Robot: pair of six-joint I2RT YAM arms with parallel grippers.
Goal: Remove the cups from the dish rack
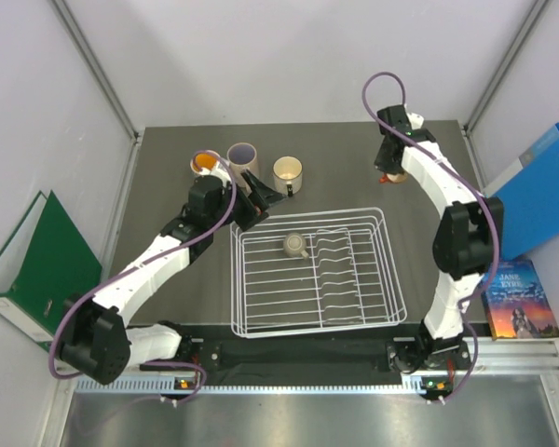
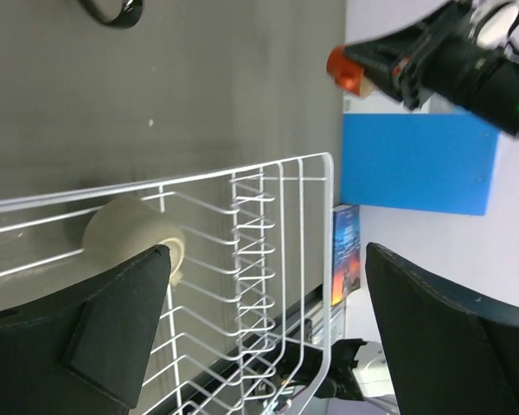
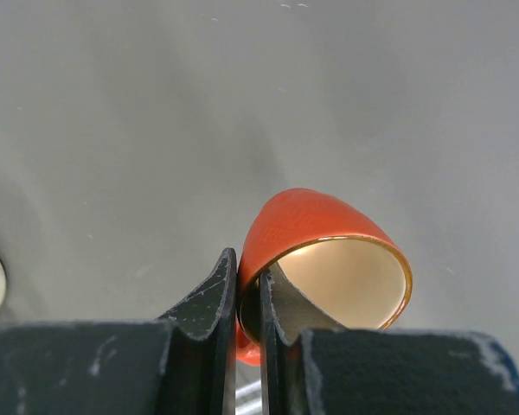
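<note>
Next, the right gripper lowers the small red-orange cup (image 3: 329,233) straight onto the clear, bare tabletop beyond the rack and releases its rim, as that spot lies below.
The white wire dish rack (image 1: 309,219) stands mid-table. The small tan cup (image 1: 295,245) lies in its far part. My left gripper (image 1: 256,200) is open and empty over the rack's far left corner; its wrist view shows the tan cup (image 2: 134,233) behind the left finger and the rack (image 2: 242,169). My right gripper (image 1: 388,168) is shut on the wall of the small red-orange cup (image 3: 329,233), one finger inside and one outside, above the table at the back right. The speckled mug (image 1: 203,164), the pinkish-beige mug (image 1: 242,155) and the cream mug (image 1: 288,173) stand behind the rack.
A green binder (image 1: 33,270) leans at the left wall. A blue folder (image 1: 540,196) and a book (image 1: 520,298) lie to the right of the table. The three mugs stand close to my left gripper.
</note>
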